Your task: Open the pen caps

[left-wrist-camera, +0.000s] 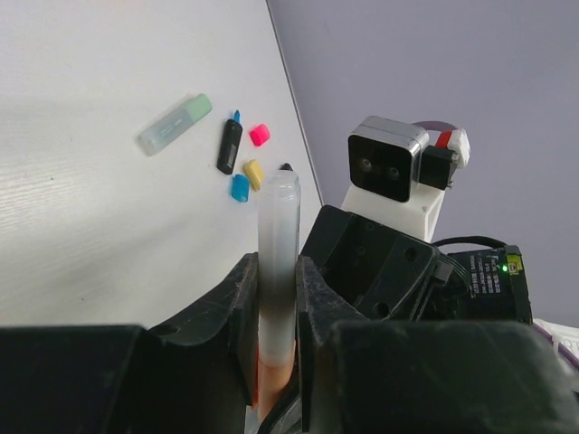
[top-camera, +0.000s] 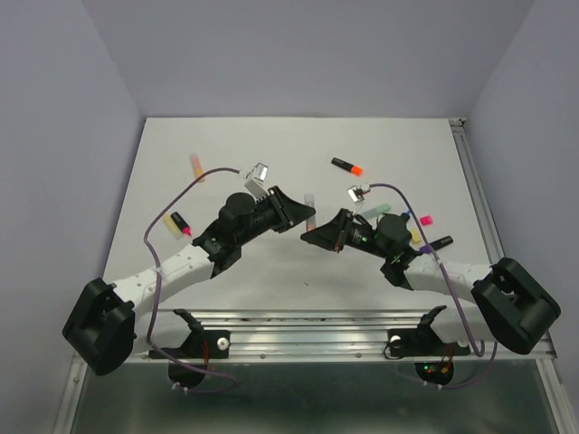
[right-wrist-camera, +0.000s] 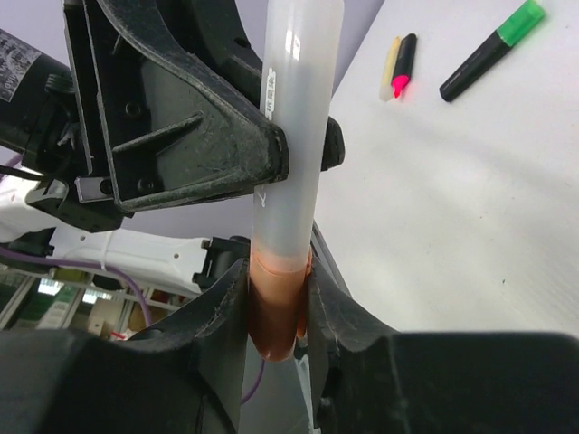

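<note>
My right gripper pulls the peach-orange cap off next and lowers to release it by the loose blue cap, which lies below, to the right in the top view.
A pastel highlighter hangs in the air between both grippers. My left gripper (top-camera: 305,217) (left-wrist-camera: 276,271) is shut on its translucent white barrel (left-wrist-camera: 279,226) (right-wrist-camera: 296,127). My right gripper (top-camera: 317,237) (right-wrist-camera: 277,282) is shut on its peach-orange cap (right-wrist-camera: 276,312), which also shows in the left wrist view (left-wrist-camera: 276,372). Cap and barrel meet at a seam and look joined. On the table lie an orange-capped black highlighter (top-camera: 347,166), a green-capped black one (right-wrist-camera: 491,51), a pastel green one (left-wrist-camera: 175,125) (top-camera: 373,208) and a peach one (top-camera: 195,165).
Loose pink (left-wrist-camera: 260,135), yellow (left-wrist-camera: 254,173) and blue (left-wrist-camera: 240,187) caps lie by an uncapped black barrel (left-wrist-camera: 230,145) at the right of the table. A pink-tipped black highlighter (top-camera: 179,223) (right-wrist-camera: 404,65) lies at the left. The table's metal rail (top-camera: 477,194) runs along the right edge.
</note>
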Robot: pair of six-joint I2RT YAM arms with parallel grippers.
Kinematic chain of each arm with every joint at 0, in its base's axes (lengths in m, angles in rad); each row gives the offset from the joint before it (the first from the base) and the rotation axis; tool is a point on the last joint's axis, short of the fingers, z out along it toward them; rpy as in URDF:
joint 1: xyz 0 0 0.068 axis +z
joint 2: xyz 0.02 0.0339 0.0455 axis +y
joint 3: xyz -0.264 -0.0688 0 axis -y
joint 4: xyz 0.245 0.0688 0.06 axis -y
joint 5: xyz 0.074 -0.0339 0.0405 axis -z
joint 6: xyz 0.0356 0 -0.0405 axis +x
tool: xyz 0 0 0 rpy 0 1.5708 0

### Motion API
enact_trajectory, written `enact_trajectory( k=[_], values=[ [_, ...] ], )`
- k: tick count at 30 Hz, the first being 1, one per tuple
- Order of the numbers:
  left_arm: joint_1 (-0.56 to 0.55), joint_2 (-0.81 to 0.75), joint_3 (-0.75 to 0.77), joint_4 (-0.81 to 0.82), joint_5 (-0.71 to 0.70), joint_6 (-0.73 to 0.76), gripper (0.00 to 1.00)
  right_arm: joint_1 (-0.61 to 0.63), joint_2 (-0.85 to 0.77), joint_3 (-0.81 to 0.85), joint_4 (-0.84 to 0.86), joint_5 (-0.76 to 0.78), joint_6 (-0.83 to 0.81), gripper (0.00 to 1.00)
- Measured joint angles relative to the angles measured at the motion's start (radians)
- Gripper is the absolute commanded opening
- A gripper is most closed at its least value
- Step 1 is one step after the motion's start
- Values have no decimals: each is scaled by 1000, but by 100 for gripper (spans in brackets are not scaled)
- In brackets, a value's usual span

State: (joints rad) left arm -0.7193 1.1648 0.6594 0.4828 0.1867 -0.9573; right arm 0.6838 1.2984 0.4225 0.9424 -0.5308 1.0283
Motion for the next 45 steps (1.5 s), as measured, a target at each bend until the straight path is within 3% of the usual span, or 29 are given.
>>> enact_trajectory(
  k=[4,9,13,17,21,27,33,41,45],
  values=[
    [40,65,69,-34,34,-10,0,8,-21,-1,-27,36,6,1],
    [205,153,179,-35,-135,-10,0,172,-140,-81,-35,-81,17,1],
    [283,156,206,-50,-207,1,0,195,-183,-119,-48,-96,34,1],
    [288,154,255,-152,-253,53,0,195,-259,-123,-241,-21,-11,1],
    [288,127,312,-362,-341,123,0,192,-294,-54,-529,123,-95,1],
    [326,47,290,-658,-500,141,0,29,-309,19,-795,256,-184,1],
    [469,63,214,-826,-593,128,0,-199,-245,42,-990,359,-267,1],
    [596,232,228,-859,-671,140,0,-234,-145,142,-1198,639,-351,1],
    [640,370,311,-868,-700,152,0,-242,-100,188,-1269,765,-386,3]
  ],
)
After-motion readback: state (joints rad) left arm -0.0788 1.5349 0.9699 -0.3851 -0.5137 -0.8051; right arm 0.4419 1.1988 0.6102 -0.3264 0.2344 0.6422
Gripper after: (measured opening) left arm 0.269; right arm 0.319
